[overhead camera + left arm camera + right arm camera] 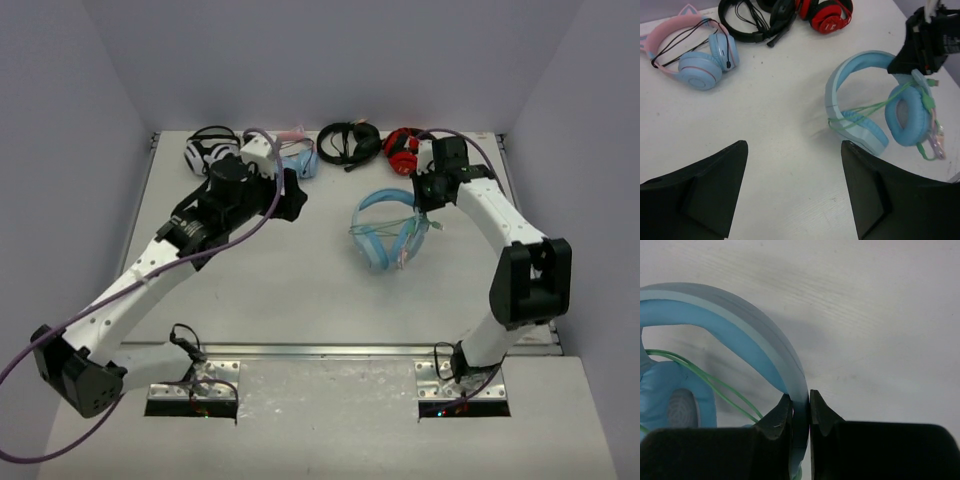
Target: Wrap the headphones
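My right gripper carries the headband outward and down onto the bare table before the red-and-black headphones next and releases it, since the cable (875, 106) spans both cups.
The light-blue headphones (385, 232) are held up above the middle right of the table, with the thin pale-green cable (875, 106) strung across between the cups. In the right wrist view my right gripper (801, 400) is shut on the wide blue headband (740, 315), one finger on each side of the band near its right end. A padded cup (670, 400) and the cable (705, 375) show to the left of the fingers. My left gripper (794, 146) hovers open over bare table, left of the headphones (840, 80), holding nothing. The right gripper (920, 47) also shows there.
Along the back edge lie white-and-black headphones (205, 150), smaller blue headphones with a pink cat-ear headband (695, 55), a black headset (755, 20) and red-and-black headphones (827, 12). Walls close in the table on three sides.
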Robot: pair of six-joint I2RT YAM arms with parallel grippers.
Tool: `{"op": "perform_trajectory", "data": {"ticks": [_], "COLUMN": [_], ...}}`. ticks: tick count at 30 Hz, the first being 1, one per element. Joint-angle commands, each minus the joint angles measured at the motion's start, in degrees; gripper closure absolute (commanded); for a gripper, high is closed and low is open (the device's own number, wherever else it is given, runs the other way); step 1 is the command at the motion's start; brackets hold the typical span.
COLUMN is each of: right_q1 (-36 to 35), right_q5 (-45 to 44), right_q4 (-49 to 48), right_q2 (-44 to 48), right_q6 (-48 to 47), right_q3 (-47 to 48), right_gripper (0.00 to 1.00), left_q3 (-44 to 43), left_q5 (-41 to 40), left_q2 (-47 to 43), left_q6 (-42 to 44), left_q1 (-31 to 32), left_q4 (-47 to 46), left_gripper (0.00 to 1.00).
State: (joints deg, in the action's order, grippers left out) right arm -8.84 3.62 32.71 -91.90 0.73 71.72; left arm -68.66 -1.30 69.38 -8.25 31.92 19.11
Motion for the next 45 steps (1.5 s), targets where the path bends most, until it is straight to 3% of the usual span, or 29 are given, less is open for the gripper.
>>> {"op": "perform_trajectory", "data": {"ticks": [1,8,10,18,23,25,27,28,29,30,31,35,43,45], "right_q1": [3.6,8.7,10.3,14.8,16.8,16.8,16.8,16.8,16.9,16.8,16.8,16.1,13.4,13.4], "right_q5": [3.2,1.3,-0.9,3.3,6.0,6.6,7.6,7.8,8.0,8.6,8.8,9.5,-8.1,-2.2], "right_q4": [-1.9,-2.5,-3.0,-2.7,-5.2,-5.6,-4.9,-4.3,-3.3,-2.6,-2.2,-1.1,-2.2,-4.2], "right_q2": [-6.3,-21.6,-25.6,-30.2,-29.0,-29.4,-30.4,-31.0,-31.2,-31.5,-31.6,-30.2,-30.1,-26.9], "right_q6": [-4.0,-6.8,-9.1,-14.3,-17.3,-16.7,-15.8,-15.3,-13.6,-13.1,-12.3,-10.0,-1.2,4.0], "right_q3": [9.5,23.5,24.9,27.7,23.5,23.4,25.3,26.3,27.1,29.5,30.4,33.8,33.2,29.4], "right_gripper": [0.99,0.99,0.99,0.99,0.98,0.91,0.75,0.72,0.55,0.13,0.01,0.01,0.01,0.01], "left_q3": [6.3,26.0,28.1,28.1,28.7,28.9,28.9,28.9,28.9,28.9,28.8,28.9,28.6,28.6], "left_q5": [-2.7,-1.9,-0.8,6.2,6.8,6.7,6.8,7.2,7.4,7.4,7.5,6.6,2.5,1.6], "left_q2": [-10.0,-29.8,-34.8,-33.3,-35.0,-35.4,-35.2,-34.8,-34.6,-34.4,-34.1,-34.1,-33.3,-33.5], "left_q6": [-3.4,-5.8,-6.4,-4.6,-4.7,-4.7,-4.8,-4.8,-4.7,-4.7,-4.7,-4.8,-5.8,-6.1], "left_q1": [0.3,0.3,0.3,0.1,0.2,0.1,0.1,0.1,0.1,0.1,0.2,0.1,0.0,0.0], "left_q4": [5.1,4.9,3.6,2.5,1.9,1.7,1.7,1.7,1.6,1.7,1.8,1.8,2.8,2.9], "left_gripper": [0.26,0.19,0.17,0.16,0.15,0.15,0.15,0.15,0.15,0.15,0.15,0.15,0.14,0.14]}}
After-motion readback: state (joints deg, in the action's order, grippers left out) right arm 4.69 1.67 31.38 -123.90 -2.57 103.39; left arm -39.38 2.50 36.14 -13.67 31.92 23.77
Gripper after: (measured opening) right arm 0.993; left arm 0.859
